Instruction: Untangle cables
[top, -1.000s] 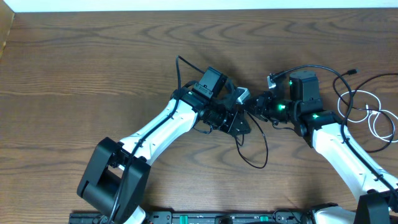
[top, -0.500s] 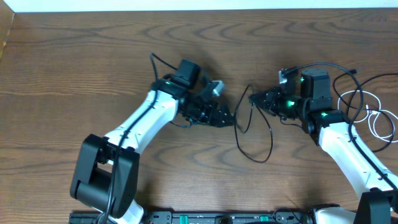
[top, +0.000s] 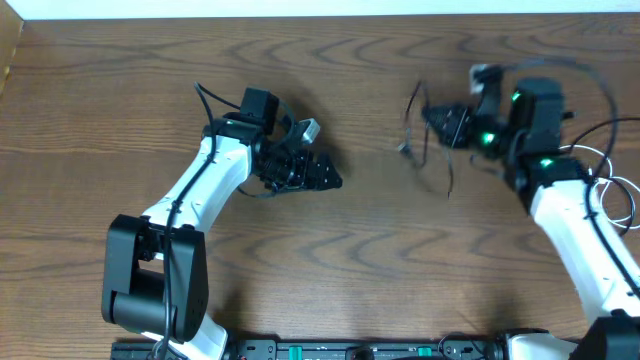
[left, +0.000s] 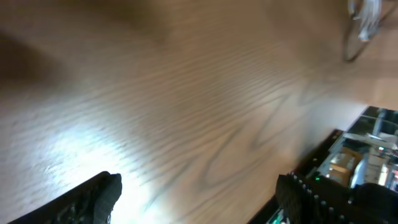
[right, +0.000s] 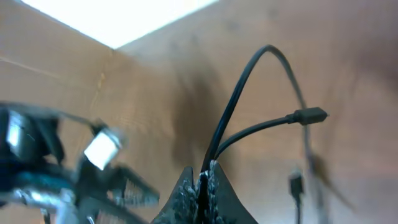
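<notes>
I need to carry the thin black cable with my right gripper to the right in the overhead view, past the white coil (top: 612, 192), then open.
My right gripper (top: 434, 118) is shut on the thin black cable (top: 447, 172) and holds it above the table, with blurred strands hanging below and to the left. In the right wrist view the jaws (right: 202, 178) pinch the doubled black cable (right: 239, 93), and a small plug (right: 310, 115) sticks out to the right. The white cable (top: 606, 197) lies coiled at the right edge, partly under the right arm. My left gripper (top: 328, 178) is open and empty over bare wood, well left of the cable. Its fingers (left: 199, 196) are wide apart.
The brown wooden table (top: 330, 270) fills the view. A pale wall edge (top: 300, 8) runs along the back. The arm bases and a dark rail (top: 350, 350) sit at the front edge. The left arm (right: 93, 158) shows blurred in the right wrist view.
The two grippers have pulled apart. The left one let go of the black cable and moved left. The right one moved up and right, lifting the black cable off the table.
</notes>
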